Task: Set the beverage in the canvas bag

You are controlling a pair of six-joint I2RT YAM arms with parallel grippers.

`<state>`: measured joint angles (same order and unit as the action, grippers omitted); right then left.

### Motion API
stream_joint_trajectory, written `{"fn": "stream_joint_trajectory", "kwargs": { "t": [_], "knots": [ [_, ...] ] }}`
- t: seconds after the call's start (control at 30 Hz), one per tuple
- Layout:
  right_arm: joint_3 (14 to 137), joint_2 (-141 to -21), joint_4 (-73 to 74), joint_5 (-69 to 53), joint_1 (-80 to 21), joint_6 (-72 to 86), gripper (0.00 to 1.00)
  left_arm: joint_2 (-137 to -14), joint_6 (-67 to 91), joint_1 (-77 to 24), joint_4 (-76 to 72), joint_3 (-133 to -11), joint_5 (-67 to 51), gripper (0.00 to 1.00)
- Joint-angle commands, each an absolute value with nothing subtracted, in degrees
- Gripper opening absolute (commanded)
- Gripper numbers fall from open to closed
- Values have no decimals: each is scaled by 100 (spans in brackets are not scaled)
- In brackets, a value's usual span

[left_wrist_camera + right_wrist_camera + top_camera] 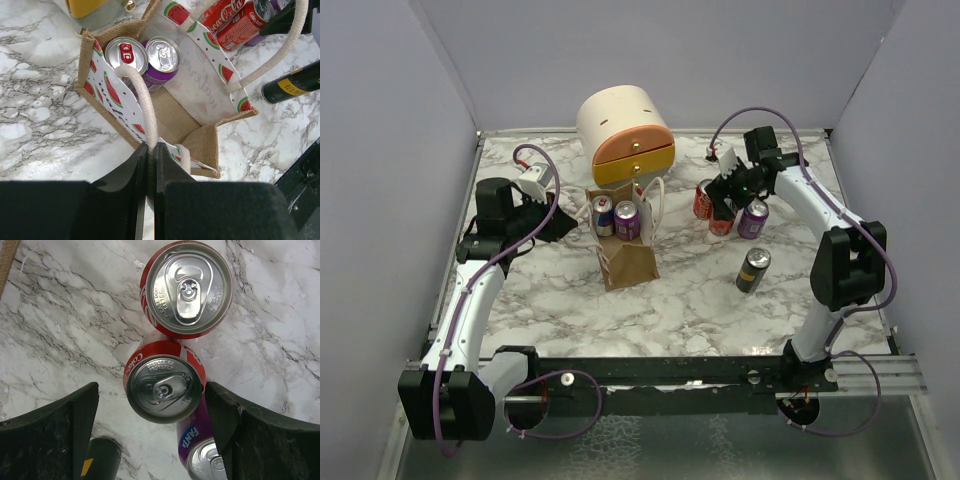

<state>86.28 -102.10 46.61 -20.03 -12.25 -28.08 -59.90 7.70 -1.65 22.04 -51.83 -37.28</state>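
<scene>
My right gripper needs to move down next around the upper sides of the near red Coke can (720,227) (164,389) and close, because its open fingers are already on both sides of the can's lid.
The canvas bag (628,262) stands mid-table with its mouth open; its inside shows in the left wrist view (175,112). Two cans stand in it, a silver-and-red one (126,53) and a purple one (162,56). My left gripper (151,150) is shut on the bag's near cream rope handle (142,97); it also shows in the top view (570,222). My right gripper (151,405) is open and straddles an upright red Coke can (164,387), with its fingers (225,415) on either side. In the top view the right gripper (723,205) hangs over the can cluster.
A second red Coke can (187,287) stands just beyond the first, and a purple Fanta can (200,452) close beside it. A dark can (753,268) stands alone nearer the front. The cream-and-orange drawer box (625,135) sits behind the bag.
</scene>
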Motion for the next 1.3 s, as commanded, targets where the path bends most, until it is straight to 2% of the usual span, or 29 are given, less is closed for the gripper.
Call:
{"fn": "stream_joint_trajectory", "kwargs": {
  "t": [0.0, 0.17, 0.33, 0.53, 0.8, 1.07, 1.27],
  "knots": [
    [8726, -10374, 4490, -1986, -1195, -3029, 87, -5980, 781, -224, 2097, -5325, -3867, 0],
    [8636, -10510, 4473, -2031, -1195, -3109, 84, -5946, 782, -227, 2081, -5287, -3852, 0],
    [8630, -10654, 4443, -2070, -1193, -3103, 77, -5897, 782, -230, 2095, -5286, -3850, 0],
    [8596, -10629, 4396, -2121, -1193, -3158, 58, -5868, 773, -231, 2104, -5269, -3841, 0],
    [8472, -10019, 4346, -2354, -1253, -2993, 42, -5855, 748, -237, 2110, -5249, -3843, 0],
    [8536, -8984, 4481, -2456, -2069, -2949, 34, -5864, 710, -246, 2089, -5223, -3823, 0],
    [9299, -8565, 4537, -2241, -2921, -2796, 29, -5881, 669, -255, 2088, -5189, -3795, 0]
  ]
}}
